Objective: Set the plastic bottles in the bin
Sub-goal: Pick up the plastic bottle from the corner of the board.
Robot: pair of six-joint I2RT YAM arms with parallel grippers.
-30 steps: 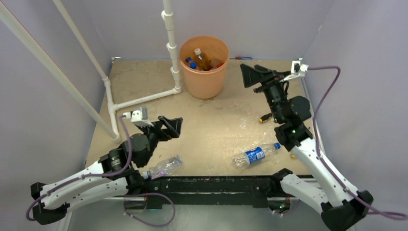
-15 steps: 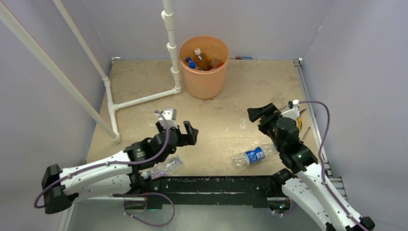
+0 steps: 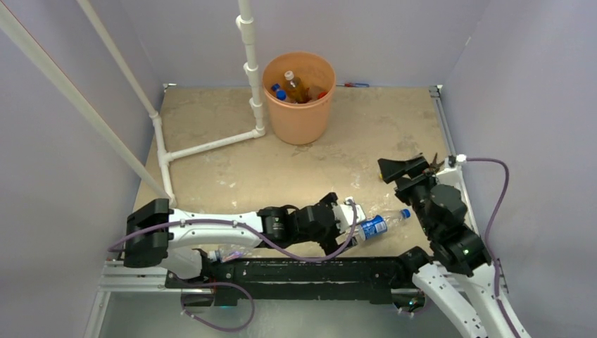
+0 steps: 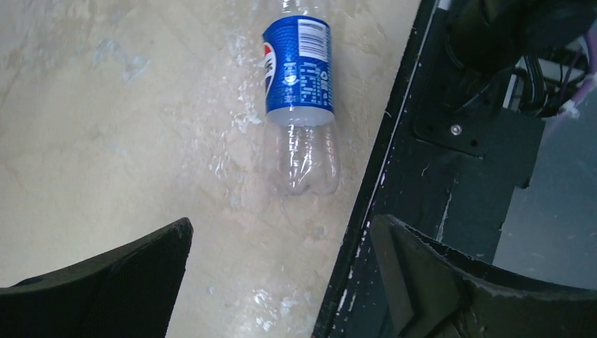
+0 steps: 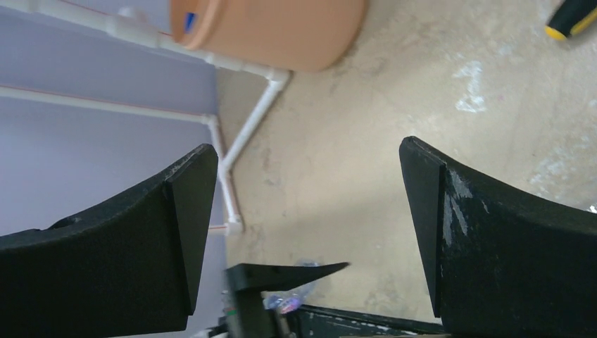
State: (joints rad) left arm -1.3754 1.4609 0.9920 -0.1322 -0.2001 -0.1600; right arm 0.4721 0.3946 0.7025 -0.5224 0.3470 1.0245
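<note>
My left gripper needs to move down and over the clear base of the blue-label bottle [image 3: 357, 234] [image 4: 302, 159], because the bottle's base is still ahead of the gripper's open fingers.
A clear plastic bottle [image 3: 373, 226] with a blue label and blue cap lies on its side near the table's front edge. My left gripper [image 3: 343, 227] is stretched out to it and stands open. In the left wrist view the bottle [image 4: 298, 70] lies just ahead of my left gripper [image 4: 281, 225], base toward it, with nothing between the fingers. A second clear bottle [image 3: 227, 252] lies half hidden under the left arm. The orange bin [image 3: 299, 105] at the back holds several bottles. My right gripper [image 3: 407, 167] hovers open and empty at the right.
A white pipe frame [image 3: 211, 144] stands left of the bin. The black base rail [image 4: 394, 176] runs close beside the blue-label bottle. A yellow and black screwdriver [image 5: 574, 17] lies on the table by the right arm, and a small tool [image 3: 355, 85] lies at the far edge.
The left arm has swung right along the front edge to the blue-label bottle. The right arm has drawn back from beside the bin toward the near right. Both grippers stay open.
</note>
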